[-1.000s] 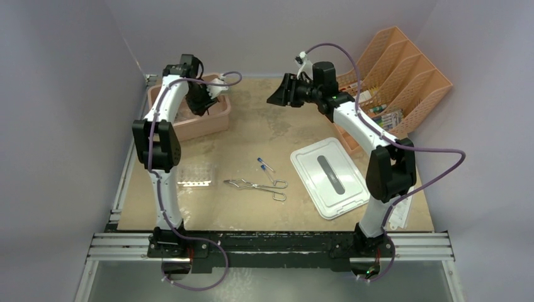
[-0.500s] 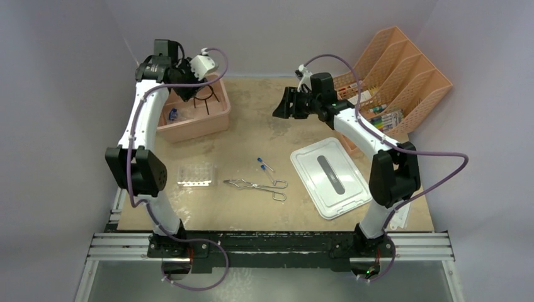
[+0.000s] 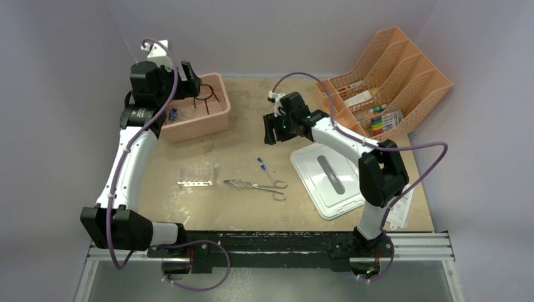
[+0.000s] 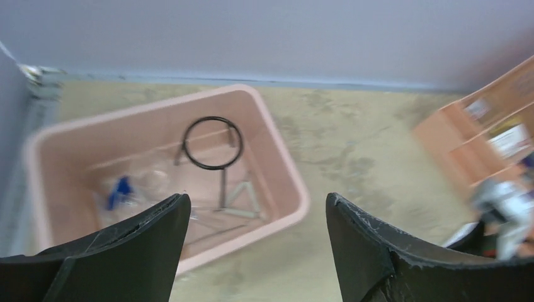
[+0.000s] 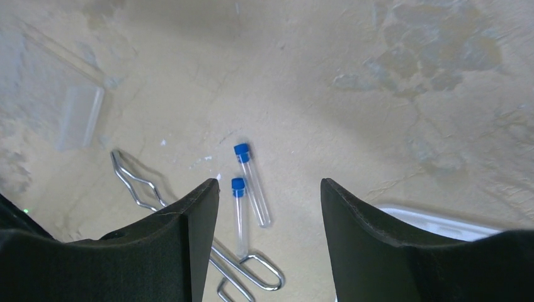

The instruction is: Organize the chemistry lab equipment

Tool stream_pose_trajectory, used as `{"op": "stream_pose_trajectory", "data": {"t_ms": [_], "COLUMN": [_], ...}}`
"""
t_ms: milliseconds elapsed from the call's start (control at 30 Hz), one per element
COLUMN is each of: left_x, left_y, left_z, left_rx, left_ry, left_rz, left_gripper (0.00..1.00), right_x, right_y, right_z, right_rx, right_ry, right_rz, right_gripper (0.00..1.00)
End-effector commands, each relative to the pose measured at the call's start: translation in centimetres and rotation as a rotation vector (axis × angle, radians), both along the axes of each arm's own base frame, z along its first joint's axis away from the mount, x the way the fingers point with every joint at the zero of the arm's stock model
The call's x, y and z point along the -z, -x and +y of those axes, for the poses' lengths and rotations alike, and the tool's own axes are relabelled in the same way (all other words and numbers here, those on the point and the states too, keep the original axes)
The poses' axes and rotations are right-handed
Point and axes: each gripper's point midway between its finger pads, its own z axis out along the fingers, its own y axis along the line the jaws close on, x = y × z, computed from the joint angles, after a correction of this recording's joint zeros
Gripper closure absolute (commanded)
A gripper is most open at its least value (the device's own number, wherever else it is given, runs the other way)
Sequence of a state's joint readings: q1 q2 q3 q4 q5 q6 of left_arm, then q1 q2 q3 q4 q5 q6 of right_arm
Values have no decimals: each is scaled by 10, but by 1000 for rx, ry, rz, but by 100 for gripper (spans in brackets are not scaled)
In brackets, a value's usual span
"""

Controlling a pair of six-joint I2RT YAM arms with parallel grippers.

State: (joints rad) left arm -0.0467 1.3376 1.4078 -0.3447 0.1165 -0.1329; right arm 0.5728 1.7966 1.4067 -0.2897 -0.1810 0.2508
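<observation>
The silver tongs are lying at an angle. My right gripper will next move back past the vials and turn to line up, then go down to the tongs' pivot (image 3: 254, 186).
The black wire ring stand (image 4: 213, 143) stands inside the pink bin (image 4: 283, 163), beside a blue-capped item (image 4: 119, 192) and some clear pieces. My left gripper (image 4: 255, 201) hangs open and empty above the bin's near rim, seen from above at the left gripper (image 3: 189, 77). Two blue-capped vials (image 5: 252, 182) lie side by side on the table, and my right gripper (image 5: 269, 185) hovers open just above them, apart from them. The silver tongs (image 3: 255, 185) lie in front of the vials (image 3: 264, 165). The clear tube rack (image 3: 195, 174) sits to their left.
A white lid (image 3: 329, 176) lies right of the vials, close under the right arm. An orange file organizer (image 3: 384, 88) holding pens stands at the back right. A paper slip (image 3: 403, 207) lies at the table's right edge. The pink bin (image 3: 217, 116) is at the back left.
My left gripper has opened and drawn up and back out of the bin, leaving the ring stand inside. My right arm has swung left and down over the vials.
</observation>
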Motion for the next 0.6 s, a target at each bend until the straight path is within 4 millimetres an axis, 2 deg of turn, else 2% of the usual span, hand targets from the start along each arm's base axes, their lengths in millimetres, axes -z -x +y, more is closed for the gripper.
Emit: {"op": "stream_pose_trajectory", "data": {"t_ms": [0, 167, 233, 367, 567], "left_x": [3, 54, 66, 74, 75], "left_y": [6, 28, 39, 51, 50], "left_z": [-27, -27, -22, -17, 2], "left_rx": [-41, -112, -138, -158, -284], "left_ry": [407, 494, 480, 454, 452], "left_rz": [71, 175, 197, 213, 207], "left_gripper": [21, 20, 20, 21, 29], "right_x": [12, 25, 29, 38, 52], "right_y": [7, 19, 26, 58, 94], "right_z": [5, 12, 16, 33, 64], "right_rx": [-43, -74, -116, -333, -559], "right_ry": [127, 185, 210, 258, 280], "right_rz": [-39, -33, -43, -101, -116], "right_gripper": [38, 38, 38, 39, 40]}}
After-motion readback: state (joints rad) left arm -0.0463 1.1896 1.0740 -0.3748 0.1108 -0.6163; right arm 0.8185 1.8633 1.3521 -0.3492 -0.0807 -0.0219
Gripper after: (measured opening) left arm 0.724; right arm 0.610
